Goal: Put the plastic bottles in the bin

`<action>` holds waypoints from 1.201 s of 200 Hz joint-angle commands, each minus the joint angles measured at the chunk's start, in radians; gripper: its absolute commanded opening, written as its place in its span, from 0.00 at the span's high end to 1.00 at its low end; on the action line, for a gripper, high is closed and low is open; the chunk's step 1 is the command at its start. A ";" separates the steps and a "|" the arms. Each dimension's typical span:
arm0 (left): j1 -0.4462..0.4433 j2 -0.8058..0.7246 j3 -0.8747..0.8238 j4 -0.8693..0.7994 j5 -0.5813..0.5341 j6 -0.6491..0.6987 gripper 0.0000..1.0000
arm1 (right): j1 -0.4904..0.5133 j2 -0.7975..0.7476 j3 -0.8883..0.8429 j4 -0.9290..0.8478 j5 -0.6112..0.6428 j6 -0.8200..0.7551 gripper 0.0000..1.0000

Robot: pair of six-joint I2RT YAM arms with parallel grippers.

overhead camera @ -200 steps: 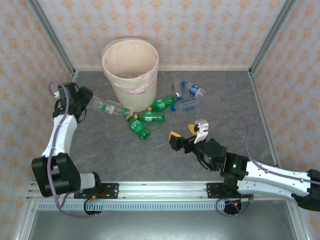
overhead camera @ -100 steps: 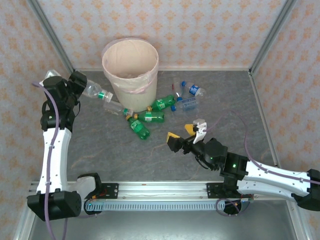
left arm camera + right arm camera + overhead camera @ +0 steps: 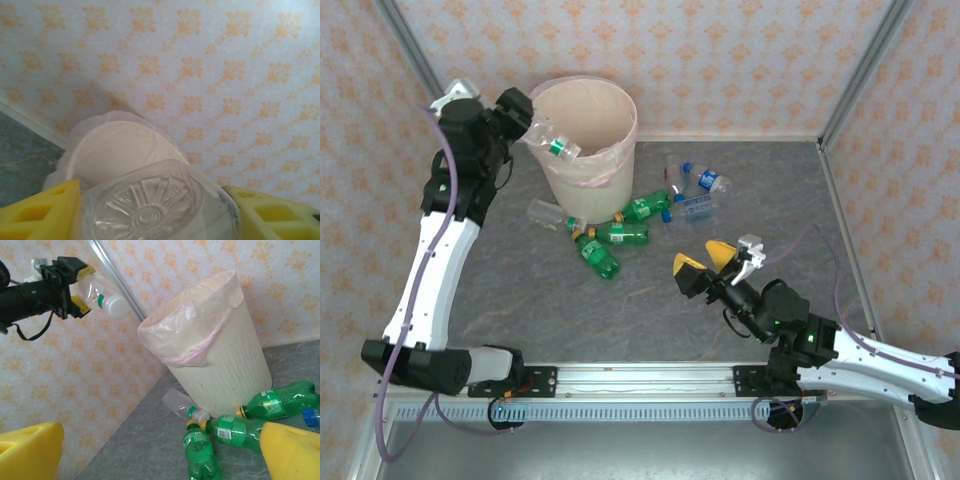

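I should next move my left gripper outward and down past the bin's rim, over the bin's opening (image 3: 586,114) (image 3: 122,150), and release the clear bottle, because that opening is just ahead of my gripper.
My left gripper (image 3: 527,122) is shut on a clear bottle (image 3: 552,141) with a green neck band and white cap, held tilted over the left rim of the cream bin (image 3: 586,187). From the left wrist I see the bottle's base (image 3: 150,202) between yellow fingers (image 3: 42,212), with the bin's mouth (image 3: 112,150) below. The right wrist view shows that held bottle (image 3: 102,299) up left of the bin (image 3: 225,365). My right gripper (image 3: 710,258) hovers open and empty over the floor. Three green bottles (image 3: 620,234) and a clear one (image 3: 548,214) lie at the bin's foot.
Three clear bottles with blue caps (image 3: 705,181) lie right of the bin near the back wall. Patterned walls and metal corner posts (image 3: 860,70) enclose the grey floor (image 3: 520,290). Open floor lies between my right gripper and the bottle cluster.
My left arm has lifted the clear bottle from floor level left of the bin up to its rim. My right gripper has shifted a little to the right.
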 commanded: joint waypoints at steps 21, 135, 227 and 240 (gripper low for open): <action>-0.080 0.163 0.212 -0.047 -0.144 0.167 0.43 | 0.003 -0.010 -0.006 -0.019 0.030 0.021 0.00; -0.176 0.475 0.412 -0.096 -0.476 0.491 0.41 | 0.004 -0.016 0.000 -0.056 0.048 0.033 0.00; -0.186 0.442 0.360 -0.091 -0.382 0.450 0.20 | 0.004 -0.024 -0.018 -0.061 0.056 0.039 0.00; -0.186 0.425 0.360 -0.100 -0.365 0.432 0.13 | 0.003 -0.027 -0.022 -0.061 0.057 0.042 0.00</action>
